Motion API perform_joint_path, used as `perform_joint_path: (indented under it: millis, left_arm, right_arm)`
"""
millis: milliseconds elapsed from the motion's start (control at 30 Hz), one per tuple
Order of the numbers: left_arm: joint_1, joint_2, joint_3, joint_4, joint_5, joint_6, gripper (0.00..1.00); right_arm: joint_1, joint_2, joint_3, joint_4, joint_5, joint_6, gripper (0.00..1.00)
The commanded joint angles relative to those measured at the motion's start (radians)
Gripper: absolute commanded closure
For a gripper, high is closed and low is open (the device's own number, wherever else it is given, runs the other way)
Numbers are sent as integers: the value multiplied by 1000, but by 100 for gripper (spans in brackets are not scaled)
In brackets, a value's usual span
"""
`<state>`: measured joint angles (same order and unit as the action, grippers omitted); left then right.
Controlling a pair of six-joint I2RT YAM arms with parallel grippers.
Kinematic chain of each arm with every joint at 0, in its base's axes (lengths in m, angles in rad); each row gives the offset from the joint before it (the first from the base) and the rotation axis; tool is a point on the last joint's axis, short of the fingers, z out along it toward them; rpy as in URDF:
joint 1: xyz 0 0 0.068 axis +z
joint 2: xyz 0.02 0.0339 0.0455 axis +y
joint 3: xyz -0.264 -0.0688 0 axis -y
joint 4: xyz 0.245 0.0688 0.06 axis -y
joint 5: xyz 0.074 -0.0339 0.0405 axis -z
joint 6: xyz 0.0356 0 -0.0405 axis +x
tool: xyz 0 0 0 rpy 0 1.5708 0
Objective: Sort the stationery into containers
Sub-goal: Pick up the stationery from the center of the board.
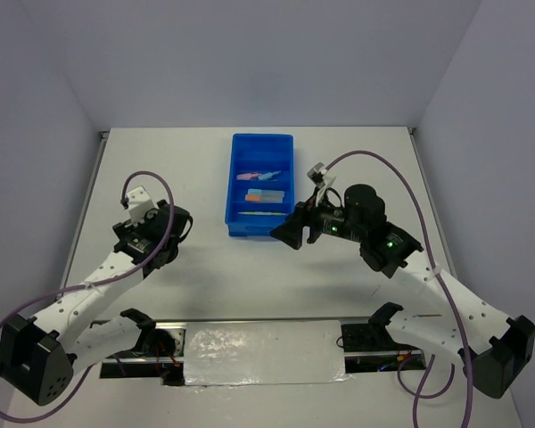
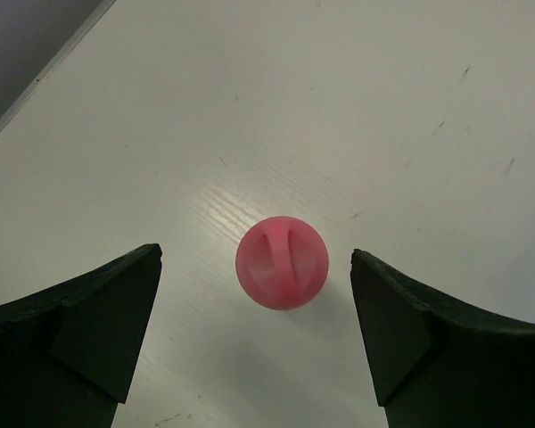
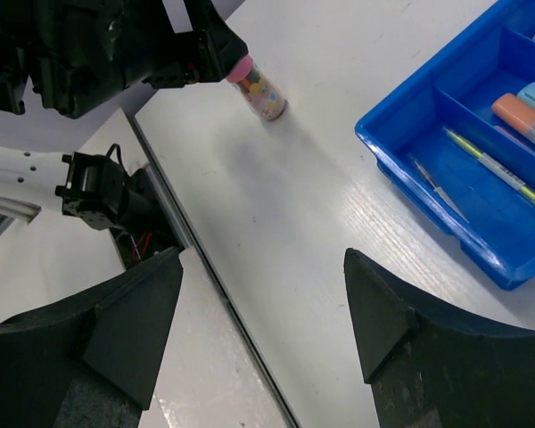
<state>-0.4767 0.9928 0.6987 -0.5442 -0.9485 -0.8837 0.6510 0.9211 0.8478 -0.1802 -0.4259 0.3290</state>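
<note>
The upright piece stands between the open fingers with space on both sides. My left gripper goes lower around the pink cap [image 2: 282, 263] next and closes on the piece.
A short pink-capped bottle [image 2: 283, 261] stands upright on the white table, seen from straight above in the left wrist view. My left gripper [image 2: 256, 254] is open and hangs over it, one finger on each side, not touching. The right wrist view shows the same bottle [image 3: 260, 91] under the left gripper [image 3: 192, 53]; the top view hides it. The blue tray [image 1: 233, 183] holds pink [image 1: 250, 176], blue [image 1: 272, 176] and orange [image 1: 254, 193] pieces and a yellow pen [image 1: 260, 213]. My right gripper [image 1: 290, 230] is open with nothing in it, just off the tray's near right corner.
In the right wrist view the tray's near compartment [image 3: 401, 183] holds a yellow pen [image 3: 499, 169] and a thin grey stick [image 3: 437, 187]. A metal rail [image 3: 214, 276] with a white plate runs along the table's near edge. Walls enclose the table.
</note>
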Motion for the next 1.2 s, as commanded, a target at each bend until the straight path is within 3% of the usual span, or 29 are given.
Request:
perform_joint_path:
  millis: [0, 233, 400, 467, 567, 600, 767, 900, 1033, 1167]
  left_arm:
    - [-5, 30, -14, 10, -59, -60, 1]
    - [4, 124, -79, 176, -15, -12, 1]
    - [19, 185, -64, 191, 4, -6, 3]
    - [24, 194, -65, 216, 22, 15, 11]
    - [36, 201, -71, 240, 56, 29, 48]
    - [36, 202, -70, 237, 54, 26, 67]
    - [38, 214, -25, 198, 53, 42, 97]
    - [27, 158, 24, 213, 161, 121, 100]
    - [-16, 66, 125, 245, 484, 233, 100]
    - [-48, 12, 234, 211, 683, 281, 100]
  right_arm:
    - [1, 16, -16, 96, -19, 45, 20]
    - [10, 47, -4, 117, -21, 82, 20]
    - [16, 55, 0, 116, -8, 79, 20]
    - [16, 62, 0, 117, -5, 76, 20]
    - [16, 64, -3, 113, -1, 62, 20]
    - [18, 64, -9, 113, 6, 58, 20]
    - [16, 65, -35, 125, 19, -14, 19]
    - [16, 100, -62, 217, -36, -83, 18]
    - [18, 148, -66, 301, -160, -182, 18]
    - [45, 241, -12, 347, -211, -264, 18]
